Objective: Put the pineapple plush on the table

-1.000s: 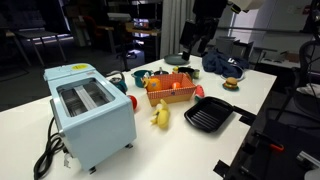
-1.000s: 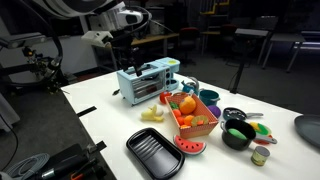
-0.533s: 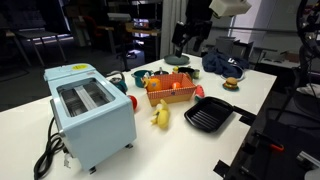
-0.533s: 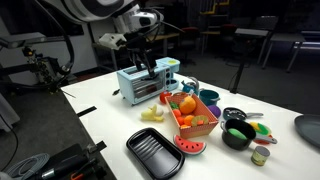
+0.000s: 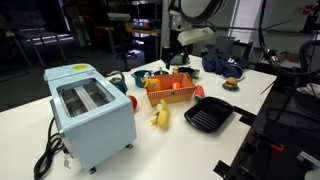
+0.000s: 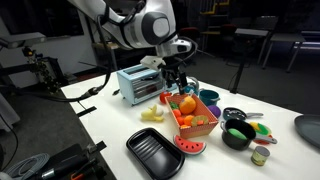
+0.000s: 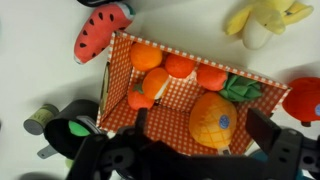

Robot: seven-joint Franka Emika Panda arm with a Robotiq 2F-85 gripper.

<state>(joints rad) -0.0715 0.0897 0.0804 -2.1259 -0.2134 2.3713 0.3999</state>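
The pineapple plush's rounded body (image 7: 211, 121) lies below my gripper's open fingers, between them, so my gripper should next lower them into the basket, turn slightly and close around it.
The pineapple plush (image 7: 214, 120) is orange-yellow with a green tuft. It lies inside the orange checkered basket (image 7: 113, 70) beside several smaller orange toy fruits. My gripper (image 7: 203, 135) is open and hangs right above the basket, one finger on each side of the plush, not closed on it. In both exterior views the gripper (image 5: 173, 62) (image 6: 178, 80) hovers over the basket (image 5: 170, 96) (image 6: 200, 127), which stands on the white table (image 5: 250, 95) (image 6: 105, 110). The plush shows as an orange shape (image 6: 186, 104) in the basket.
A light blue toaster (image 5: 90, 110) (image 6: 145, 82) stands near the basket. A yellow banana toy (image 5: 160, 115) (image 7: 265, 20), a black grill pan (image 5: 208, 113) (image 6: 155, 152), a watermelon slice toy (image 6: 190, 146) (image 7: 103, 32), a burger toy (image 5: 231, 84) and a black bowl (image 6: 238, 133) surround it.
The arm has swung from the robot's side of the table to above the basket and come lower. The gripper stays open and the objects have not moved.
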